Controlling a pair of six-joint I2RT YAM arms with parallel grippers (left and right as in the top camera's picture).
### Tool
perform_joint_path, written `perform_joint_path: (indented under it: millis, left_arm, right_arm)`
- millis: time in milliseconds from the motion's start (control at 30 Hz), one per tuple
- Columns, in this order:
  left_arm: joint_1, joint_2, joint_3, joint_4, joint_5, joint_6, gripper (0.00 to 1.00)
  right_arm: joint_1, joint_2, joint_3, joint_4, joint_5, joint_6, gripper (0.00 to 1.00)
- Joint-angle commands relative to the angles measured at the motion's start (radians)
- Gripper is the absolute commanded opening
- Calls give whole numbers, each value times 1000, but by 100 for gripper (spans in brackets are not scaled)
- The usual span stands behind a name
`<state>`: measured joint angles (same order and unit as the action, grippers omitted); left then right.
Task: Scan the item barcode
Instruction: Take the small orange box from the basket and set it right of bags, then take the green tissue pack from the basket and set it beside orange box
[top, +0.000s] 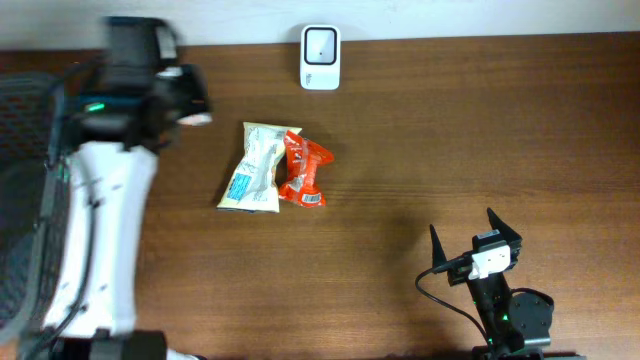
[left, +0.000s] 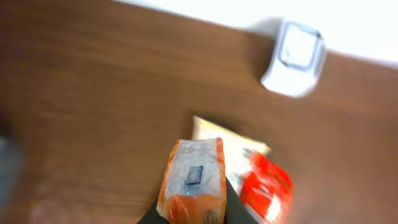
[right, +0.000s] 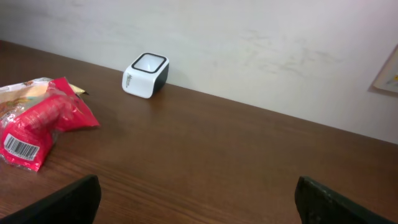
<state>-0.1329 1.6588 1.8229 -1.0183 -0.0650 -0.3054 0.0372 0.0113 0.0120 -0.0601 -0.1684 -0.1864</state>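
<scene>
I will move my left gripper to the right in the overhead view, lower it and let go of the orange packet, because the tabletop past the red packet is bare.
An orange packet with a clear top sits between the dark fingers of my left gripper, which is shut on it. From overhead that gripper hangs at the table's back left, left of the white barcode scanner. The scanner stands by the far edge, its window facing up. My right gripper is wide open at the front right with nothing between its fingers. The scanner also shows in the right wrist view.
A pale green-and-white packet and a red packet lie together mid-table. The red packet shows a barcode label. A dark mesh basket stands at the left edge.
</scene>
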Motion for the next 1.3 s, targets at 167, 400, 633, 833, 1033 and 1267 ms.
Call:
perform_joint_path:
  millis: [167, 400, 633, 833, 1033, 1267]
  left_arm:
    - [-359, 306, -7, 20, -9, 31, 0]
    - [-486, 402, -7, 27, -10, 31, 54]
    - [-360, 342, 193, -77, -66, 69, 80]
    - [-77, 134, 396, -188, -220, 68, 82]
    - [373, 128, 382, -300, -212, -73, 82]
    - [637, 220, 381, -327, -186, -76, 82]
  right_arm:
    - [6, -5, -6, -5, 8, 8, 98]
    - [6, -5, -6, -5, 8, 8, 98]
    - [6, -5, -6, -5, 8, 8, 98]
    - [6, -5, -6, -5, 8, 8, 98]
    - [6, -5, -6, -5, 8, 8, 98]
    - [6, -5, -6, -5, 8, 8, 98]
